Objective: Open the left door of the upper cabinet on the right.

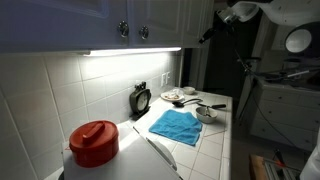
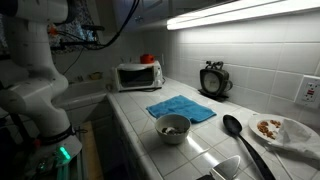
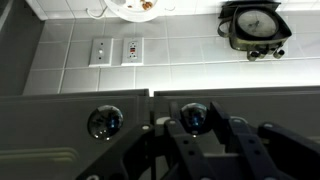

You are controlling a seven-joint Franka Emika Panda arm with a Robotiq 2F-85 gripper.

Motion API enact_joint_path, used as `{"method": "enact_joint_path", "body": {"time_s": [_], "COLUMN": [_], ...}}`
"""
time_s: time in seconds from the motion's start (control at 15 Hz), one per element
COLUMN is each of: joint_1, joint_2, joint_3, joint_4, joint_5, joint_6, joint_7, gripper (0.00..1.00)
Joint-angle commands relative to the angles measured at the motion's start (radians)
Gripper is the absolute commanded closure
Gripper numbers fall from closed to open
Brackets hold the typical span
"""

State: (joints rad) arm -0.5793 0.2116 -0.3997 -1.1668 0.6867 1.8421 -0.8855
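Observation:
The cabinet door is still shut, so the robot's gripper needs to pull back in a turning arc next and let go of the round silver knob (image 3: 192, 117) between its fingers.
The wrist view stands upside down. In it, the upper cabinet's two dark, shadowed doors meet at a seam. The left door (image 3: 285, 112) lies right of the seam, and its round silver knob (image 3: 192, 117) sits between my fingers (image 3: 171, 128). My gripper (image 3: 192, 126) is shut on that knob. The neighbouring door's knob (image 3: 105, 121) is free, just left of the seam. In an exterior view my gripper (image 1: 207, 33) reaches up to the dark far end of the cabinet row. There the knob itself is hidden.
Below on the tiled counter lie a blue cloth (image 1: 175, 125), a bowl (image 2: 172, 127), a black spoon (image 2: 238, 132), a plate of food (image 2: 280, 130) and a black clock (image 2: 212, 80). A red-lidded container (image 1: 94, 142) and a toaster oven (image 2: 137, 75) stand further along. Wall outlets (image 3: 115, 50) are under the cabinet.

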Motion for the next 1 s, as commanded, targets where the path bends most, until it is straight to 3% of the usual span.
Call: {"method": "enact_joint_path", "body": {"time_s": [0.0,0.27,0.53,0.8,0.87,0.93], "joint_1": [0.027,0.054,0.094,0.094,0.144,0.148], "joint_2": [-0.135,-0.239,-0.356,-0.462,-0.482,-0.506], "joint_3": [-0.001,0.003,0.04,0.09,0.052,0.058], "joint_4": [-0.13,-0.246,-0.365,-0.489,-0.509,-0.538], "joint_5": [-0.028,-0.121,-0.313,-0.405,-0.417,-0.443], "joint_6": [-0.011,0.034,0.097,0.181,0.196,0.227], "joint_7": [0.04,0.117,0.297,0.498,0.544,0.607], "gripper": [0.9,0.9,0.9,0.9,0.9,0.9]}}
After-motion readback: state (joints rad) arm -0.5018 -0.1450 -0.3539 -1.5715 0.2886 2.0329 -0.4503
